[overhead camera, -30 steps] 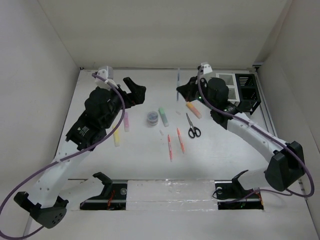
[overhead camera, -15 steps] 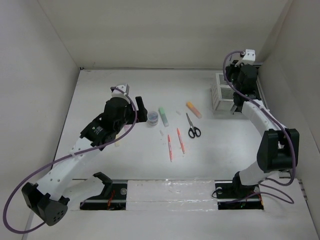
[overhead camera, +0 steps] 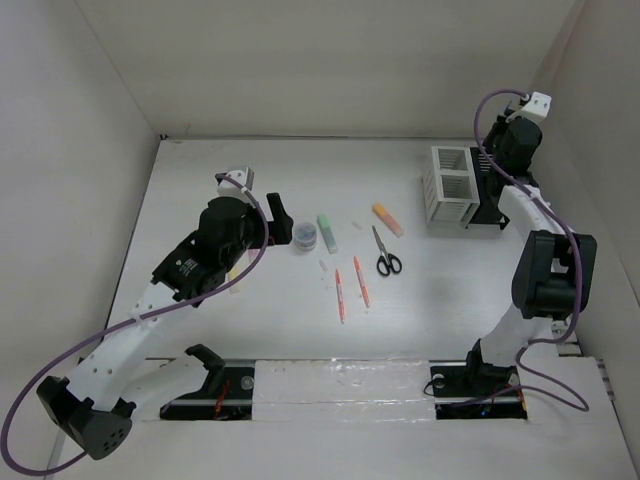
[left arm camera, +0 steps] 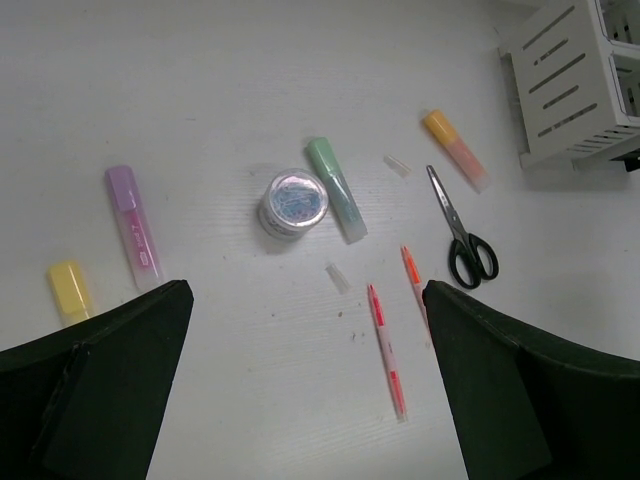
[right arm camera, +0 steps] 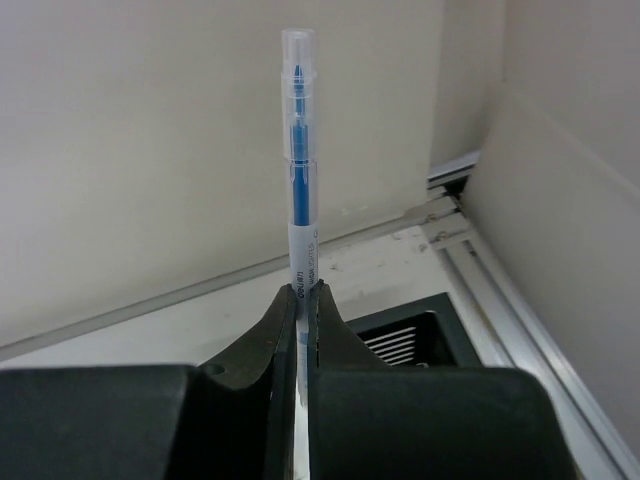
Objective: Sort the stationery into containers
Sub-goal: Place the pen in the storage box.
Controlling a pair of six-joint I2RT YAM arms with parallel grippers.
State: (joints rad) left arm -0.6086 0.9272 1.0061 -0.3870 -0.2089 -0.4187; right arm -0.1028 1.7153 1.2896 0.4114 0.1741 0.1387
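Observation:
My right gripper lowers next, tipping its fingers downward, and releases the thin clear pen into the black organizer's far section (overhead camera: 483,160) (right arm camera: 412,342), since that section lies below it.
My right gripper (right arm camera: 306,290) is shut on a thin clear pen with blue ink (right arm camera: 299,170), held upright above the black organizer (right arm camera: 415,328) at the back right (overhead camera: 492,196). The white organizer (overhead camera: 452,186) stands just left of it. My left gripper (left arm camera: 305,380) is open and empty above the table. Below it lie a purple highlighter (left arm camera: 133,226), a yellow highlighter (left arm camera: 70,290), a round clear tub (left arm camera: 293,203), a green highlighter (left arm camera: 336,189), an orange highlighter (left arm camera: 455,150), black-handled scissors (left arm camera: 462,232) and two orange-red pens (left arm camera: 386,350).
White walls close the table at the back and both sides. A metal rail (right arm camera: 500,270) runs along the right wall beside the black organizer. Two small clear caps (left arm camera: 337,278) lie among the stationery.
My right gripper has carried the pen from the middle of the table to the back right, past the white organizer to over the black one. My left arm has shifted slightly toward the round tub.

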